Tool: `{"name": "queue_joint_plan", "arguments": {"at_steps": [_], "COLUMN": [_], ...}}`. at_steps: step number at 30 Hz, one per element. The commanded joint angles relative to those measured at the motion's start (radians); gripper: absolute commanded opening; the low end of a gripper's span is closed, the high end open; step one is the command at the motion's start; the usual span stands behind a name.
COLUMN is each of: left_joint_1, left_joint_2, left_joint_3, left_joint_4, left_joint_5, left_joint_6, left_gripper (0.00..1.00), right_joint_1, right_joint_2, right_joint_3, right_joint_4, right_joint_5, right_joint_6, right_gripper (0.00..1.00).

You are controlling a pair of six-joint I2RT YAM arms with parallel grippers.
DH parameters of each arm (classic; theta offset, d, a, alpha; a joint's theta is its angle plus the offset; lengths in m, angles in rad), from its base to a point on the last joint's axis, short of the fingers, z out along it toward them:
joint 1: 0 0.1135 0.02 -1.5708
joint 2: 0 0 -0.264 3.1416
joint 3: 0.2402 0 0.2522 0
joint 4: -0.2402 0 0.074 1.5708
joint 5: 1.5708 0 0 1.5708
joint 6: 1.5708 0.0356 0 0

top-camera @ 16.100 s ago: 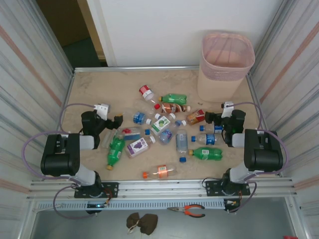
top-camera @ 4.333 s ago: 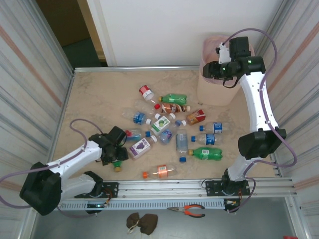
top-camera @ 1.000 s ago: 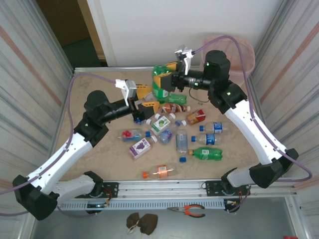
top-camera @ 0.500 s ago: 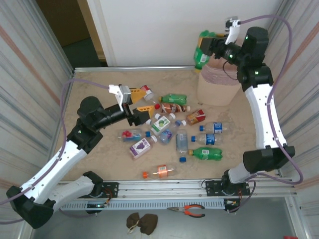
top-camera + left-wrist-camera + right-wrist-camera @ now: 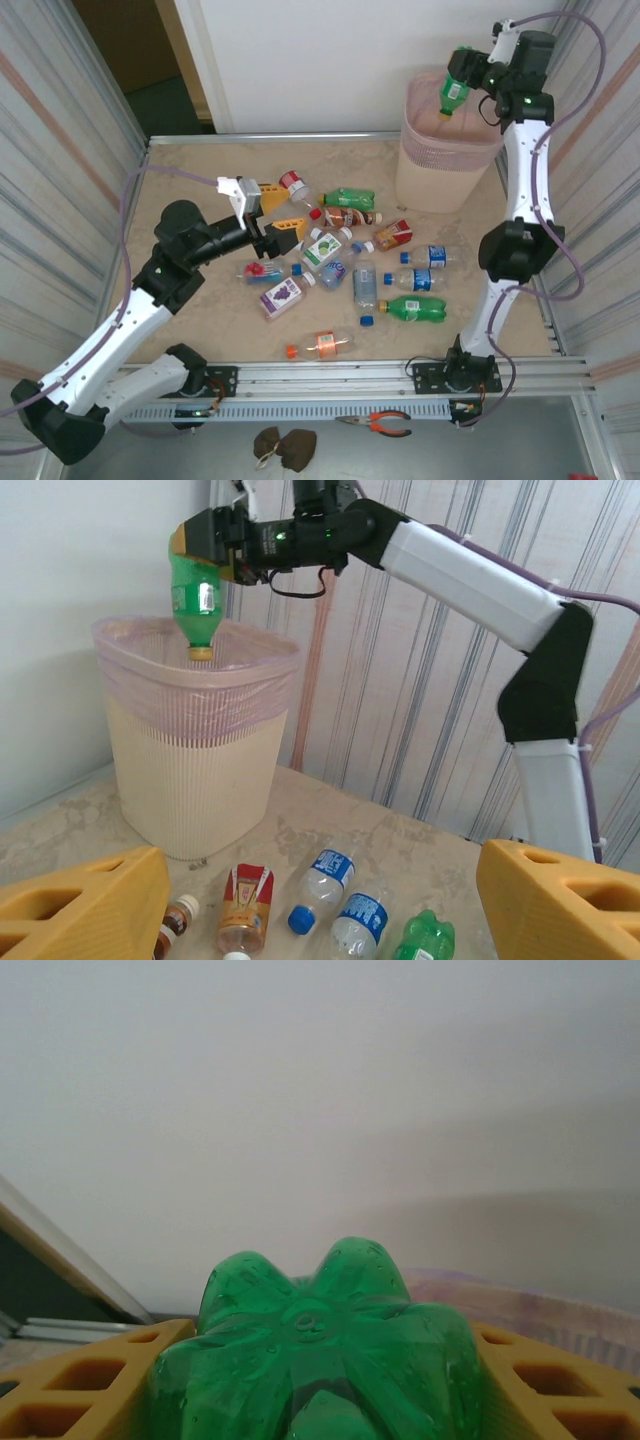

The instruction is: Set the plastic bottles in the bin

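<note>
The green bottle's cap hangs over the pale pink bin's opening [image 5: 440, 127], so the robot's right gripper will go down into that opening next, tip downward and let go of the bottle.
The pale pink bin [image 5: 440, 172] stands at the table's far right corner. My right gripper [image 5: 470, 72] is shut on a green bottle [image 5: 454, 92] and holds it cap down over the bin's rim. The left wrist view shows that bottle [image 5: 195, 588] above the bin [image 5: 190, 780]. In the right wrist view its base [image 5: 315, 1355] sits between the orange fingers [image 5: 75, 1390]. My left gripper [image 5: 276, 210] hovers open with nothing in it over the left side of several plastic bottles [image 5: 348, 198] lying mid-table. Two blue-labelled ones [image 5: 326, 872] lie ahead of it.
Blue caps [image 5: 366, 322] sit on some of the bottles. Corrugated walls close in the table on the left and right. A metal rail [image 5: 330, 375] runs along the near edge, with pliers [image 5: 378, 424] on the ledge below it.
My right arm has carried the green bottle from above the table's middle up and right to over the bin, turning it cap down. My left gripper has risen and moved in toward the table's middle.
</note>
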Motion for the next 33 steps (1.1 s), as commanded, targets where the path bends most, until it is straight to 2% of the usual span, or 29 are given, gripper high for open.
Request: {"name": "queue_joint_plan", "arguments": {"at_steps": [1,8,21,33], "left_joint_1": [-0.005,-0.003,-0.003,0.0], "left_joint_2": [-0.025,-0.035,-0.003,0.01], "left_joint_3": [-0.015,-0.031,-0.035,-0.044], "left_joint_4": [0.008,-0.034,-0.129,-0.245], "left_joint_5": [-0.027,-0.055,-0.123,-0.188], "left_joint_6": [0.001,0.016,0.055,0.093], "left_gripper": [0.81,0.81,0.81,0.81], "right_joint_1": [0.01,0.037,0.052,0.059], "right_joint_2": [0.08,0.205,0.368,0.411], "right_joint_3": [0.085,0.077,0.077,0.075], "right_joint_4": [-0.129,-0.259,-0.45,-0.483], "right_joint_5": [0.044,0.162,0.239,0.238], "right_joint_6": [-0.051,-0.128,-0.191,-0.195], "right_gripper": [0.51,0.51,0.51,0.66]}}
